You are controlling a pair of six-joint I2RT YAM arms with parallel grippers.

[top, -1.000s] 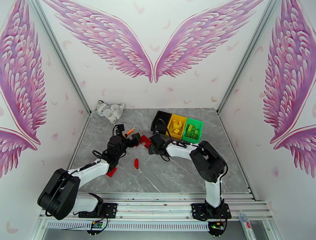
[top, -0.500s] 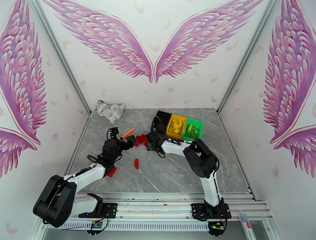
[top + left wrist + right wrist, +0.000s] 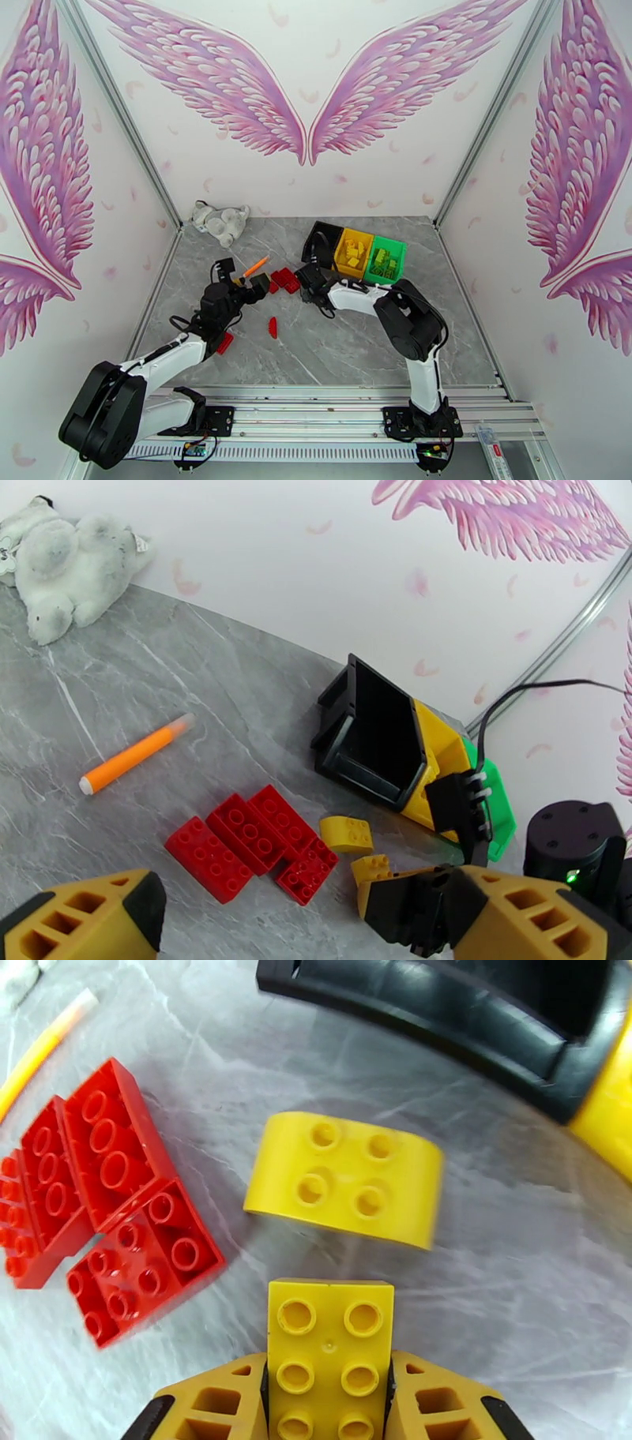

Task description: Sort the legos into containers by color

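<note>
The robot's right gripper will rise and carry the yellow lego outward over the yellow container (image 3: 357, 233) to release it, since that color-matched container stands outward of the gripper.
My right gripper (image 3: 328, 1390) is shut on a yellow lego (image 3: 330, 1339) low over the table, its fingers (image 3: 213, 1402) flush against the brick's sides. A second, curved yellow lego (image 3: 347, 1177) lies just beyond it, with a cluster of red legos (image 3: 118, 1197) to the left. From above, the right gripper (image 3: 304, 278) sits beside those red legos (image 3: 283, 280), in front of the black container (image 3: 316, 234), yellow container (image 3: 357, 233) and green container (image 3: 389, 240). My left gripper (image 3: 242, 278) hangs open left of the cluster. Two more red legos (image 3: 272, 327) (image 3: 224, 343) lie nearer.
An orange marker pen (image 3: 254, 266) lies behind the left gripper. A grey-white plush cat (image 3: 220, 221) sits in the back left corner. The yellow and green containers hold bricks of their own colors. Walls close the table on three sides.
My right gripper has closed onto the yellow lego and shifted slightly toward the bins. The left arm has drawn back to the left, its gripper still open.
</note>
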